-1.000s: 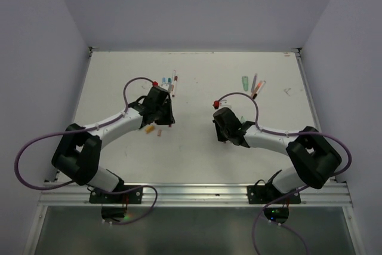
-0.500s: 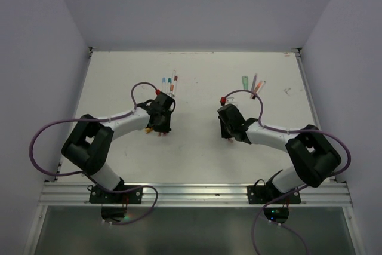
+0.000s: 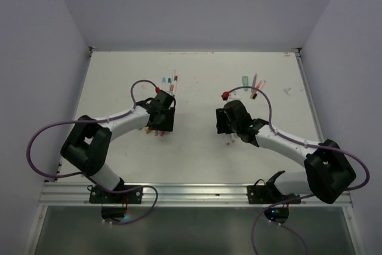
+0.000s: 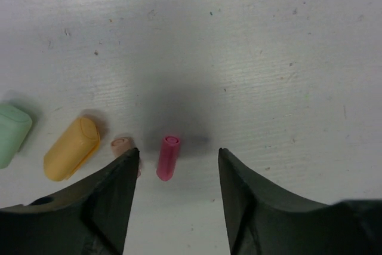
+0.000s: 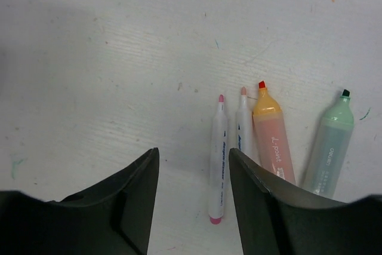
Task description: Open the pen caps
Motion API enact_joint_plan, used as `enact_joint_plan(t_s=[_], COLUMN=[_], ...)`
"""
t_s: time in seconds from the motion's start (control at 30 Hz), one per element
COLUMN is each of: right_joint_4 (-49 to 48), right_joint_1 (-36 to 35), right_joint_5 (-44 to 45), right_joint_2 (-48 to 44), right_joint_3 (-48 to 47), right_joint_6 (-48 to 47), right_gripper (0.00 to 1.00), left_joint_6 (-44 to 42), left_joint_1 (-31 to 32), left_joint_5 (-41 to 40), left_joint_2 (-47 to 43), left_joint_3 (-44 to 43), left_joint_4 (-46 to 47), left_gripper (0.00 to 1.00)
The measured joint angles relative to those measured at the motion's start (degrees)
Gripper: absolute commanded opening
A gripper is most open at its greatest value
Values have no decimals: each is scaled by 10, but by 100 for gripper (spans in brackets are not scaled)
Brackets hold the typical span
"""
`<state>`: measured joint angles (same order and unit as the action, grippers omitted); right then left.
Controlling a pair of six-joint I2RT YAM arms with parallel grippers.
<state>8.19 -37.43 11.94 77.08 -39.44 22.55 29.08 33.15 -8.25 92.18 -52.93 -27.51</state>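
The blue-capped white pen (image 3: 169,84) still has its cap. My left gripper will move up and outward from the loose pink cap, then go down to the pen.
In the left wrist view a pink pen cap (image 4: 168,157) lies loose on the white table between the fingers of my open left gripper (image 4: 178,153). To its left lie a small peach cap (image 4: 122,143), an orange cap (image 4: 71,148) and a mint green cap (image 4: 12,134). In the right wrist view my right gripper (image 5: 193,152) is open over the table. An uncapped pink-tipped white pen (image 5: 218,159) lies just inside its right finger. Beside it are another uncapped white pen (image 5: 243,125), an orange highlighter (image 5: 272,140) and a pale green highlighter (image 5: 332,147).
From above, the left gripper (image 3: 160,125) and right gripper (image 3: 231,131) sit low at mid-table. Several capped pens (image 3: 171,83) lie behind the left gripper, and more pens (image 3: 255,85) lie at the back right. Walls enclose the table on three sides.
Both grippers have opened. The pink cap now lies free under the left one and the pink-tipped pen lies free under the right one. The right arm has lifted a little.
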Motion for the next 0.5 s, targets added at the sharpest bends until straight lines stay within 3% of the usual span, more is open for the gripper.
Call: enact_joint_plan(t_s=[0.17,0.37,0.5], right_joint_4=[-9,-34,-49], right_joint_1=[0,0,0], right_joint_5=[-6,-7,-9], right_joint_2=[-74,-132,-146], right_joint_3=[0,0,9], right_joint_6=[-12,-17,-17], right_gripper=[72,94,96], left_joint_6=[-7,-20,-28], left_joint_1=[0,0,-9], left_joint_5=[-5,-21,-22], left_joint_2=[-15,7,71], left_joint_3=[-57,-167,-246], left_joint_4=[-13,-1,17], left_gripper=[78,78,75])
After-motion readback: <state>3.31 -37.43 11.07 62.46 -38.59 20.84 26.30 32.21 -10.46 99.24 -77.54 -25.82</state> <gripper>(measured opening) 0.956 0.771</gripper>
